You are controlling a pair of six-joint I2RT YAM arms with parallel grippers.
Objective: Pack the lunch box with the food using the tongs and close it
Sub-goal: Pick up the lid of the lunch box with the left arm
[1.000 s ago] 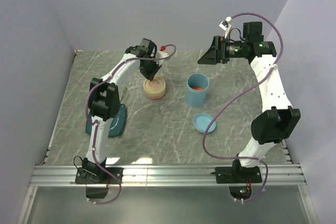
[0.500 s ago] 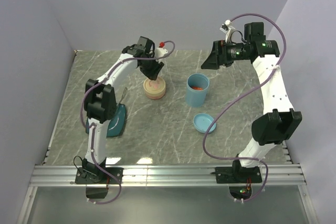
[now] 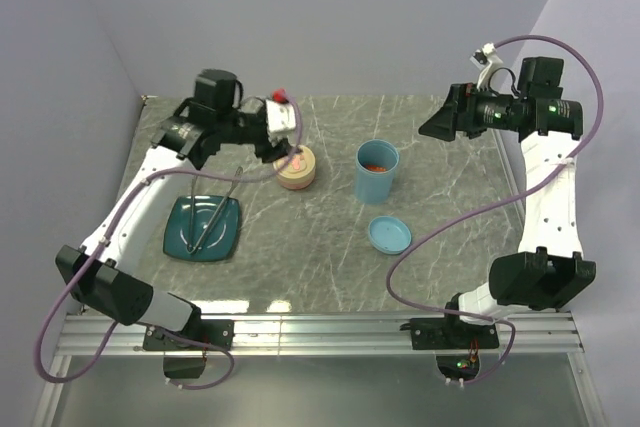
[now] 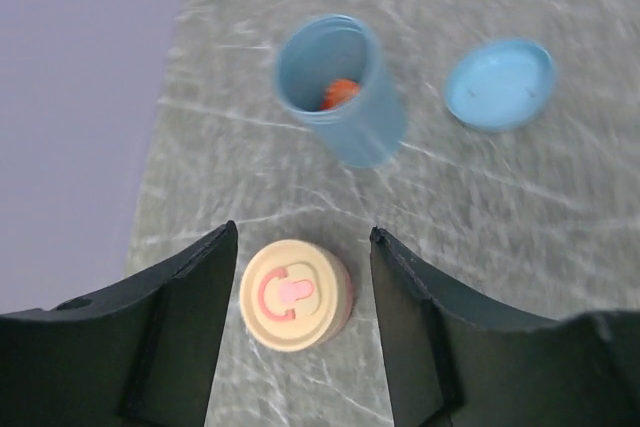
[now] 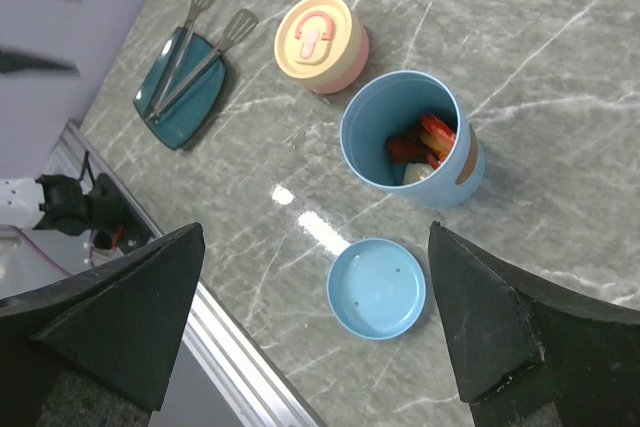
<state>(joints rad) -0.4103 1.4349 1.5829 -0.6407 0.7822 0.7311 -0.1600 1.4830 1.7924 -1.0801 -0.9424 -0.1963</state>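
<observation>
My left gripper should next move down, across and back onto the plate-side rim of the blue lid, because that rim is below my gripper and to its right in the top view.
The lunch box is a blue round cup (image 3: 377, 179) standing open mid-table, with red-orange food (image 5: 424, 137) and a pale piece inside. Its blue lid (image 3: 389, 235) lies upturned in front of it. The tongs (image 3: 214, 215) rest on the teal plate (image 3: 182, 238) at the left. My left gripper (image 3: 288, 150) hovers by a closed pink pot with a beige lid (image 4: 294, 294); its jaws stand apart well above the pot without touching it. My right gripper (image 3: 430, 127) hangs high at the back right, wide open and empty, looking down on the cup (image 5: 410, 137) and lid (image 5: 376, 287).
The back and side walls close in the marble table. A metal rail (image 3: 320, 332) runs along the near edge with both arm bases on it. The right wrist view also shows the plate (image 5: 157, 107) and tongs (image 5: 195, 42) far left.
My left jaws have opened off the beige-lidded pot and the left arm has swung back leftward, uncovering the plate and tongs. The right arm has drawn away to the right.
</observation>
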